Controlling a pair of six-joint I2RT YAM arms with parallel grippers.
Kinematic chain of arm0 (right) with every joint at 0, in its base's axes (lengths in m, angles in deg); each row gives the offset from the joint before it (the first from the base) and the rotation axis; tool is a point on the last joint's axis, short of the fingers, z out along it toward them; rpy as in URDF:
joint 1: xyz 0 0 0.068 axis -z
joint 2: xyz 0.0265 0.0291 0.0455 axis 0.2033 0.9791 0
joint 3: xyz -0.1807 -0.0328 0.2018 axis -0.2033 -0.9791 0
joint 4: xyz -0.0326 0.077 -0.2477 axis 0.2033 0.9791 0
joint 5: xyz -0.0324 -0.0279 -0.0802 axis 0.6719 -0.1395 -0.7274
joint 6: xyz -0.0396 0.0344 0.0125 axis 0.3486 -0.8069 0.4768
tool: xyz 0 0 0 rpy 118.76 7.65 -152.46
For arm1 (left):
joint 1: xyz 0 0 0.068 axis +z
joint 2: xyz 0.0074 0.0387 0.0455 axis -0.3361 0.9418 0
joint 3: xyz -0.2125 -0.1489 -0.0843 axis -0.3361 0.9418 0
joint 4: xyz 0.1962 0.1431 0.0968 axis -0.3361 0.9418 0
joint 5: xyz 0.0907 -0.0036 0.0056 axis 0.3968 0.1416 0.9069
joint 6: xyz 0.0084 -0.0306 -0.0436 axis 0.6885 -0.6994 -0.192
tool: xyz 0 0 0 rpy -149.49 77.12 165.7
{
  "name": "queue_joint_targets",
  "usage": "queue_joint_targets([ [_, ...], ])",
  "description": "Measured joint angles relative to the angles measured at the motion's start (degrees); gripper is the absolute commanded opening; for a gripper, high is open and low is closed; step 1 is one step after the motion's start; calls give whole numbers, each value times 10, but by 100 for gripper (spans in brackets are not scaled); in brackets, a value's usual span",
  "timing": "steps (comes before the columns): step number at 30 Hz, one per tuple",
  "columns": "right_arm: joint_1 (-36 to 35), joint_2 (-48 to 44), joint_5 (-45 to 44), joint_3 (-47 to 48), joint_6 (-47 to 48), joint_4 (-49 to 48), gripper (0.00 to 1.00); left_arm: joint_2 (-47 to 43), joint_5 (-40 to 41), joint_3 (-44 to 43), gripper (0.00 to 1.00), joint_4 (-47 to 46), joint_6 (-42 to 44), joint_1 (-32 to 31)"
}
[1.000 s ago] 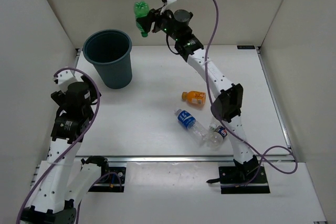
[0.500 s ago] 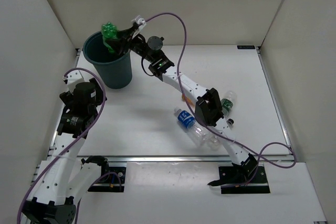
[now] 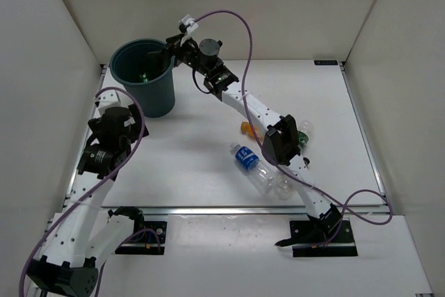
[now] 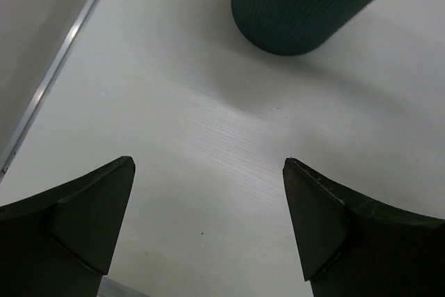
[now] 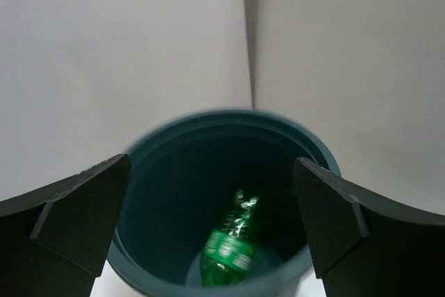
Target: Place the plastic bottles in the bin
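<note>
My left gripper should next move across and down onto the clear bottle's blue label (image 3: 247, 158), because the label is below the gripper and to its right in the top view.
The dark teal bin (image 3: 154, 99) stands at the far left of the table. My right gripper (image 3: 169, 52) hovers at the bin's right rim, open and holding nothing. In the right wrist view, a green bottle (image 5: 231, 247) lies inside the bin (image 5: 229, 117), below my right gripper (image 5: 212, 163). On the table lie an orange bottle (image 3: 247, 128), a clear blue-label bottle (image 3: 247, 159) and a clear bottle (image 3: 281, 186). A further clear bottle with a green label (image 3: 301, 135) shows behind the right arm's elbow. My left gripper (image 3: 112, 107) is open, high above the table near the bin (image 4: 299, 12).
White walls close in the table at the back and on both sides. The right arm stretches diagonally across the table and hides part of the orange bottle. A metal rail (image 3: 208, 210) runs along the near edge. A small dark cap (image 3: 306, 163) lies near the elbow.
My right gripper swung left with the green bottle to the bin, then opened. The bottle now lies inside the bin. My left arm edged forward towards the bin.
</note>
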Motion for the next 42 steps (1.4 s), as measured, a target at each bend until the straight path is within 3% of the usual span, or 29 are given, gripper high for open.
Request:
queue_joint_targets([
  [6,16,-70,-22,-11,30,199,99,78,-61,-33,98,7,27,-70],
  [9,34,-152,-48,-73,49,274,99,125,-111,-40,98,9,38,-110],
  [15,107,-377,-173,-304,59,366,99,223,-225,-46,99,-21,17,-172],
  [18,153,-499,-254,-463,41,395,99,265,-264,-49,99,-52,-16,-206],
  [23,277,-669,-277,-731,-37,434,99,360,-304,-86,98,-97,-72,-277],
  [27,377,-776,-294,-863,-76,490,99,420,-313,-112,99,-131,-116,-336],
  [33,464,-901,-283,-945,-96,516,100,476,-322,-113,99,-176,-187,-383],
  [42,461,-935,-273,-988,-95,525,99,554,-277,-143,99,-224,-255,-405],
])
